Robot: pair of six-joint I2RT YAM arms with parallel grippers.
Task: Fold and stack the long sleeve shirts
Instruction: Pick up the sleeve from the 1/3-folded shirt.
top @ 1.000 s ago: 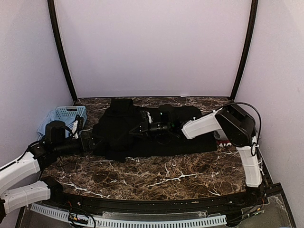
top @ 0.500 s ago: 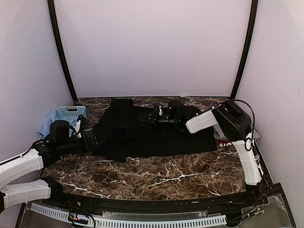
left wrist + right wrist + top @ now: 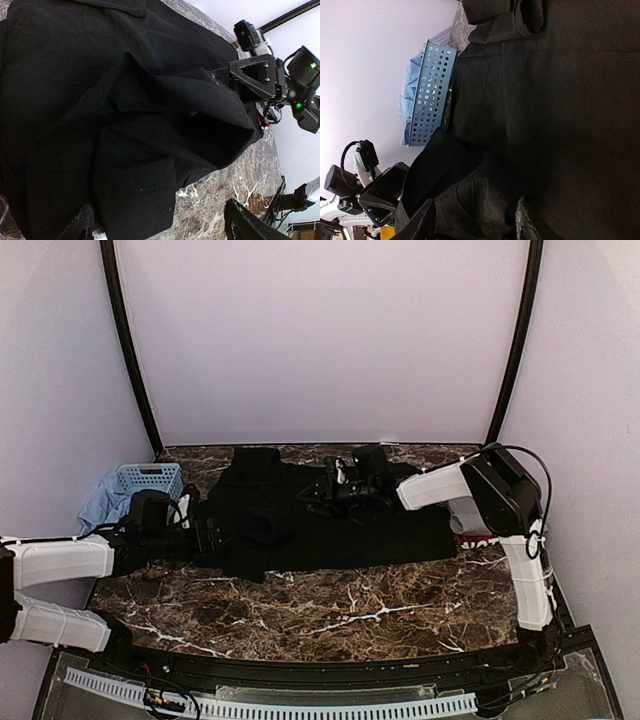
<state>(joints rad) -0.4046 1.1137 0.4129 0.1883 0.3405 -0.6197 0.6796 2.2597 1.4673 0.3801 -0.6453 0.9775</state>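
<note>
Next, my left gripper lowers toward the right in the top view onto the black sleeve end, which lies below it there, flat between its open fingers.
A large black long sleeve shirt [image 3: 350, 530] lies spread across the middle of the marble table, with a raised fold [image 3: 165, 100] running over it. My left gripper [image 3: 207, 536] is at the shirt's left edge. It is open, its fingers [image 3: 247, 225] wide apart, and a black sleeve end [image 3: 135, 195] lies flat between them. My right gripper [image 3: 318, 490] hovers over the shirt's far part, open, with its fingers [image 3: 527, 220] apart over black cloth [image 3: 485, 200]. A red-edged piece of cloth [image 3: 468, 537] shows beside the right arm.
A light-blue lattice basket [image 3: 150, 478] stands at the far left, near the shirt's edge [image 3: 427, 95]. Pale blue cloth [image 3: 100, 502] hangs beside it. Bare marble [image 3: 330, 610] lies in front of the shirt. Purple walls close in the back and sides.
My right gripper has opened, let go of the black fold and drawn back toward the far side. My left arm has reached right, up to the shirt's left edge.
</note>
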